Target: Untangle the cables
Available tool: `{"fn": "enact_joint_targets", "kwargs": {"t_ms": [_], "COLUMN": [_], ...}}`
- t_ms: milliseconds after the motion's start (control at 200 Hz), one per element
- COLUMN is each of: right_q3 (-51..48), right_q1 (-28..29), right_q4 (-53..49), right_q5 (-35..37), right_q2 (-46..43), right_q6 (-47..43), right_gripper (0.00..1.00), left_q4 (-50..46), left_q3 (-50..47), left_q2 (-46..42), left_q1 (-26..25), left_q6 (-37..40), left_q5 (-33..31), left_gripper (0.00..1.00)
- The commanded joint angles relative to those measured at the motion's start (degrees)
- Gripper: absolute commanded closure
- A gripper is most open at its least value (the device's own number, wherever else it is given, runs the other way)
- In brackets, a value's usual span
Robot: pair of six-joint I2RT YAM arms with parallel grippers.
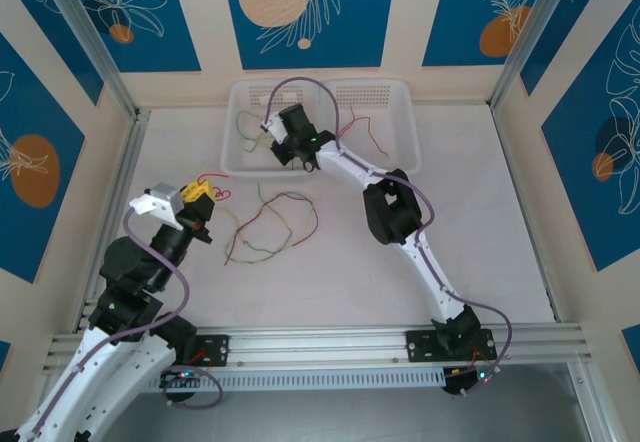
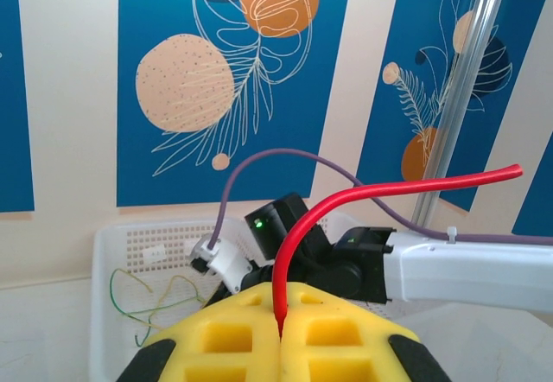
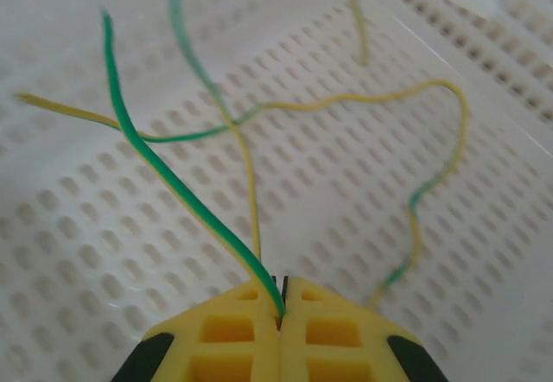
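Observation:
The green-and-yellow cable [image 3: 173, 183] is already inside the basket, so the robot's right gripper next needs to stay low over the basket's perforated bottom and open to release it.
My left gripper [image 1: 200, 196] hovers over the left of the table, its yellow fingers [image 2: 225, 334] shut on a red cable [image 2: 363, 194]. That cable rises from the jaws and curves off to the right. A loose tangle of red, green and tan cables [image 1: 270, 227] lies on the table just right of that gripper. My right gripper [image 1: 272, 142] is down inside the white basket [image 1: 400, 97], shut on a green-and-yellow cable [image 3: 173, 183]. This cable loops over the perforated basket floor [image 3: 86, 252] and crosses another green-and-yellow one. Another red cable [image 1: 372, 134] lies at the basket's right side.
The right arm [image 2: 449, 265] stretches across the table's middle towards the basket [image 2: 112, 244] at the far wall. Metal frame posts stand at the corners, and patterned blue walls close in three sides.

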Motion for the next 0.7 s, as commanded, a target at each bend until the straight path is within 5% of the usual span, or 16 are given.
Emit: {"fn": "enact_joint_targets", "kwargs": {"t_ms": [0,145,430,695], "right_q3": [2.7,5.5,8.6,7.5], "right_q1": [-1.3,-1.6,-1.1,-0.3], "right_q4": [-4.1,-6.5,-8.5,-9.6], "right_q5": [-2.2,-2.7,-2.2,-3.5], "right_q2": [-0.9,-0.6,-2.6,-10.2], "right_q6": [4.2,4.2,3.9,4.4], "right_gripper": [1.0,1.0,0.56,0.44], "left_q4": [-0.1,0.0,-1.2,-1.3], "left_q3": [-0.1,-0.1,0.0,-0.1], "left_q2": [-0.6,-0.7,-1.3,-1.1], "left_q1": [0.6,0.6,0.6,0.6], "left_q6": [-0.5,-0.5,-0.1,-0.3], "left_q5": [-0.5,-0.8,-1.7,-1.7], "left_gripper": [1.0,1.0,1.0,1.0]}}
